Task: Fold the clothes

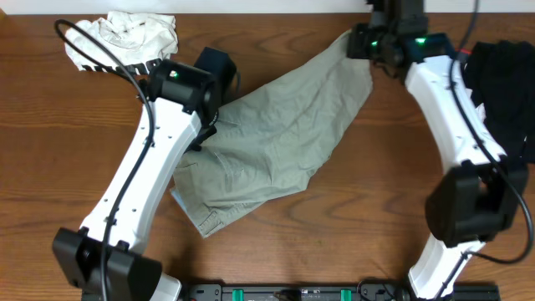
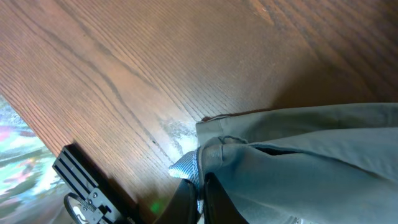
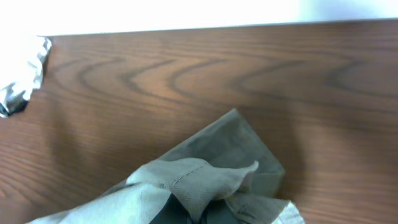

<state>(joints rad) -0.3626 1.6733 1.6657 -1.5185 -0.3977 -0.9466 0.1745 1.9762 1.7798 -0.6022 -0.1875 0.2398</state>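
I need to move the raised corner to the left in the overhead view with my right gripper, and then bring it down toward the wood.
The khaki-grey shorts [image 1: 267,142] lie spread across the middle of the table, stretched between both arms. My left gripper [image 1: 207,127] is shut on the shorts' left edge; in the left wrist view its fingers [image 2: 202,199] pinch the cloth [image 2: 298,155] beside a pale blue lining. My right gripper [image 1: 359,42] is shut on the shorts' far right corner at the back; in the right wrist view the cloth [image 3: 199,180] bunches over the fingers [image 3: 202,218]. A white garment with black stripes [image 1: 125,38] lies at the back left. A black garment [image 1: 506,84] lies at the right edge.
A black part of my left arm sits behind the left gripper. A black rail [image 1: 284,293] runs along the table's front edge. The white wall borders the table's back [image 3: 186,15].
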